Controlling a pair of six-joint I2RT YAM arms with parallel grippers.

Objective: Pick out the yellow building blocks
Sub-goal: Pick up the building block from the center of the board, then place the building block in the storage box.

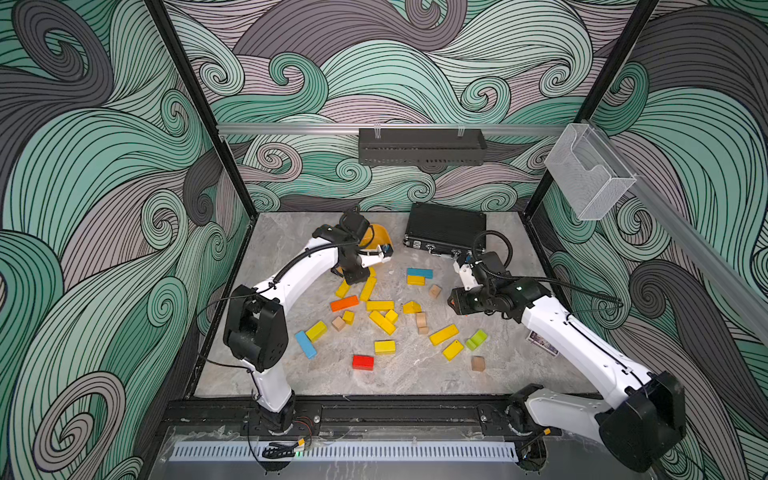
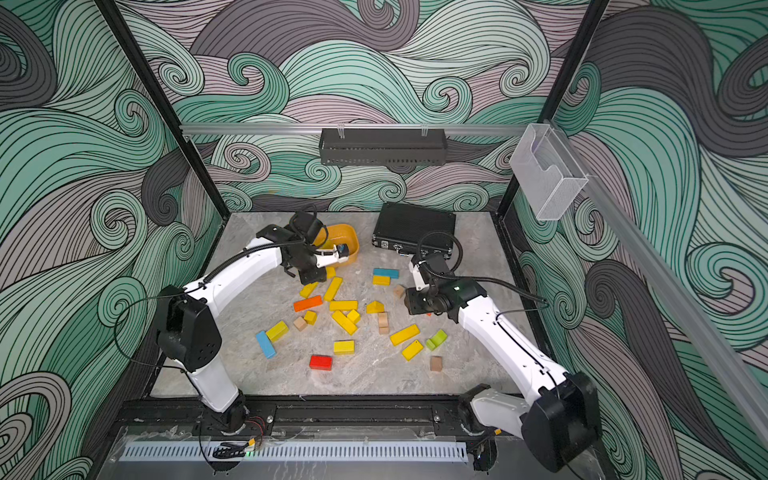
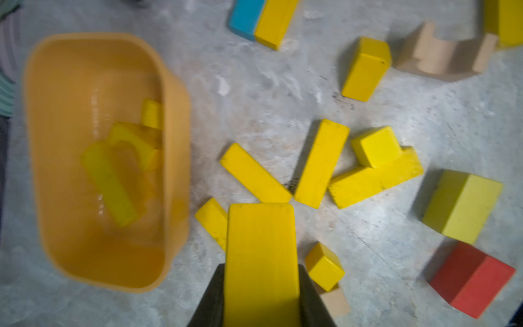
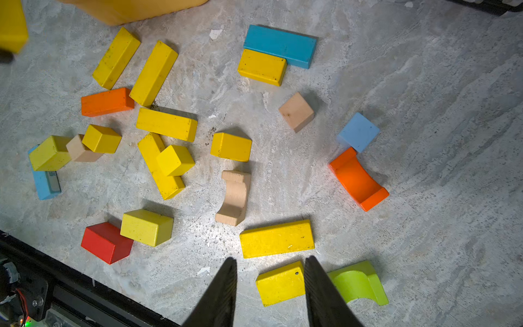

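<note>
Yellow blocks are already inside the orange-yellow tub, so my left gripper should next move outward past the tub's near rim, go down into the tub and let go of the long block [image 3: 260,240].
My left gripper [image 3: 261,266] is shut on a long yellow building block [image 3: 260,240], held above the table beside the orange-yellow tub [image 3: 175,141]. Some yellow blocks [image 3: 113,181] lie inside the tub. In both top views this gripper [image 1: 384,251] [image 2: 340,251] hangs at the tub's [image 2: 352,243] near rim. Several yellow building blocks lie loose on the grey table, among them a bar [image 1: 380,305], a brick [image 1: 385,346] and another bar [image 1: 444,334]. My right gripper [image 4: 270,258] [image 1: 462,272] is raised and open, with nothing between its fingers.
A black case [image 1: 444,228] lies at the back right. An orange bar [image 1: 344,303], a red brick [image 1: 363,361], a blue bar [image 1: 305,344], a green arch [image 1: 476,339] and plain wooden blocks [image 1: 478,363] are mixed among the yellow ones. An orange arch [image 4: 358,181] lies under the right arm.
</note>
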